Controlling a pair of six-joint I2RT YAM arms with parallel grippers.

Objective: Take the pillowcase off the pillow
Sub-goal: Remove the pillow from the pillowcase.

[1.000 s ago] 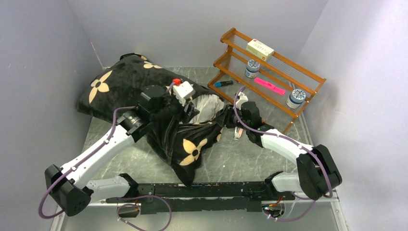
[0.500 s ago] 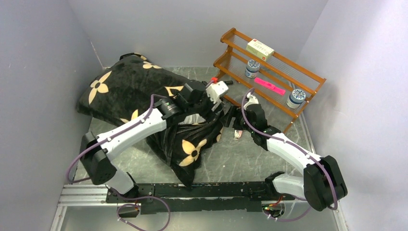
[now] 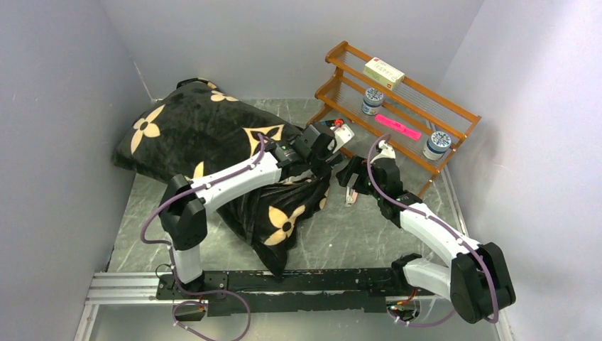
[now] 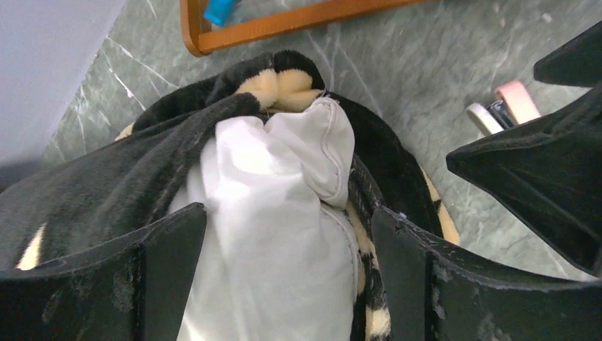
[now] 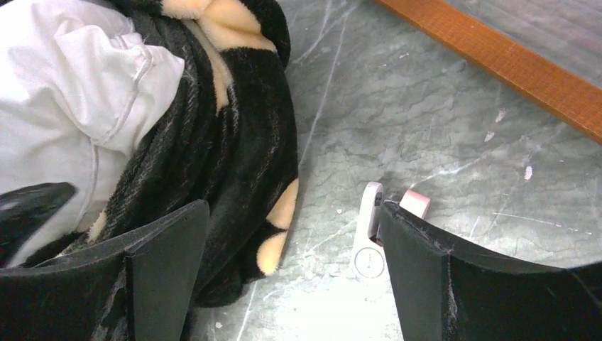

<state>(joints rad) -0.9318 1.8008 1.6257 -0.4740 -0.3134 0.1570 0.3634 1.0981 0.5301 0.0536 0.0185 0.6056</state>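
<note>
My left gripper moves down and shuts its fingers on the white pillow corner next, since the white cloth lies just below it, between the open fingers.
The black plush pillowcase with tan flowers lies across the left and middle of the table. At its open right end the white pillow bulges out of the cover. My left gripper hangs open over that end. In the left wrist view the jaws straddle the white pillow corner with a gap on both sides. My right gripper is open just right of the opening. Its jaws frame the pillowcase's edge and bare table, holding nothing. The pillow shows at that view's left.
A wooden two-tier rack with a box, jars and a pink item stands at the back right. A small white and pink object lies on the table by my right finger. A blue item lies under the rack. Walls close in on both sides.
My left arm swung right from the pillowcase's middle to its open end and opened wider. My right gripper opened, let the fabric go and drew slightly right.
</note>
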